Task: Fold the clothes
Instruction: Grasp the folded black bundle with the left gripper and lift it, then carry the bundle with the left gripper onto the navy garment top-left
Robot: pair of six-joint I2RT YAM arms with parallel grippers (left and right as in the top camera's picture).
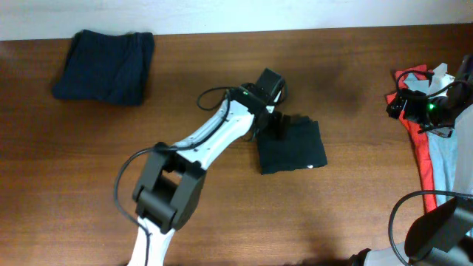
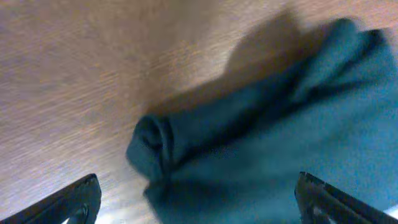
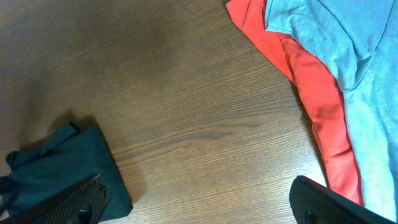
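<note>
I will next bring my left gripper down onto the black T-shirt's bunched corner (image 1: 268, 142) (image 2: 177, 196) and close it on the folded layers, because that fabric shows between the spread fingers.
A black T-shirt (image 1: 292, 145) lies folded into a small square at the table's middle, a white speck at its right edge. My left gripper (image 1: 272, 118) hovers over its upper left corner, open and empty; the left wrist view shows the bunched dark fabric (image 2: 249, 155) between the spread fingers (image 2: 198, 202). My right gripper (image 1: 405, 103) is open and empty at the far right, above the red and grey-blue garments. The right wrist view shows the black shirt (image 3: 62, 165) at lower left, and a red garment (image 3: 314, 93) and a light grey-blue one (image 3: 348, 43) at upper right.
A folded navy garment (image 1: 106, 65) lies at the table's back left. The red garment (image 1: 421, 151) and the grey-blue garment (image 1: 449, 159) lie heaped at the right edge. A pale wall runs along the table's far edge (image 1: 222, 33).
</note>
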